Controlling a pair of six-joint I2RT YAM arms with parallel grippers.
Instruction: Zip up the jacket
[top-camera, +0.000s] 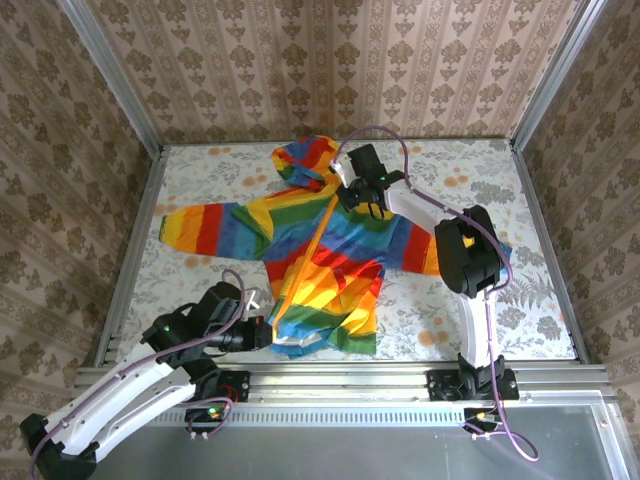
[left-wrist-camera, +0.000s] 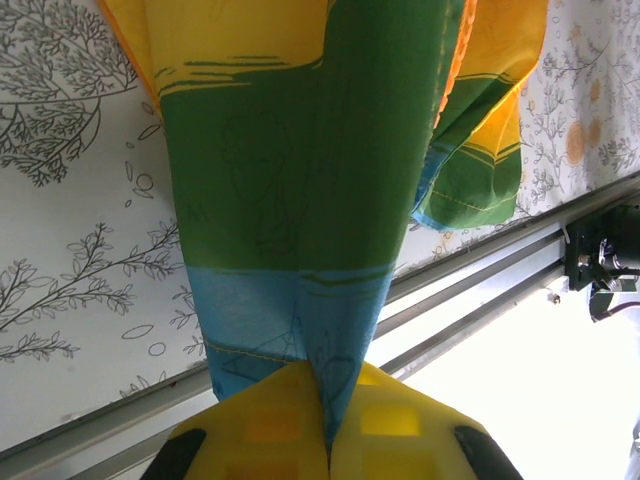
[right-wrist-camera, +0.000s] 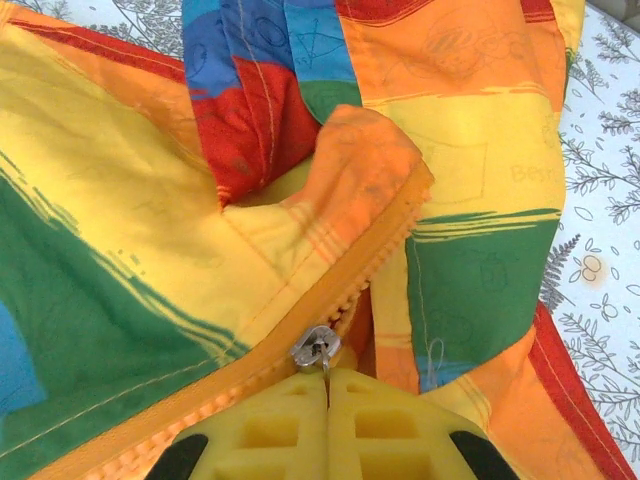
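The teeth at the zipper's collar end are still apart, so the robot's right gripper will next pull the pull tab it holds outward to the zipper's collar end (top-camera: 334, 180) (right-wrist-camera: 422, 183) and release the tab.
The rainbow-striped jacket (top-camera: 330, 262) lies flat in the middle of the table, hood (top-camera: 305, 160) toward the far wall and sleeves spread. Its orange zipper (top-camera: 308, 255) runs diagonally down the front. My left gripper (top-camera: 268, 335) is shut on the blue hem (left-wrist-camera: 290, 320) at the jacket's bottom edge, the cloth pinched between the yellow pads (left-wrist-camera: 270, 420). My right gripper (top-camera: 347, 195) sits near the collar, shut on the pull tab of the silver zipper slider (right-wrist-camera: 316, 347). Below the slider the orange teeth are joined; above it the two rows (right-wrist-camera: 395, 235) part toward the collar.
The table (top-camera: 200, 170) has a flowered cloth and patterned walls on three sides. An aluminium rail (top-camera: 330, 378) runs along the near edge, just in front of the hem (left-wrist-camera: 470, 290). The right arm (top-camera: 470, 250) arches over the jacket's right sleeve.
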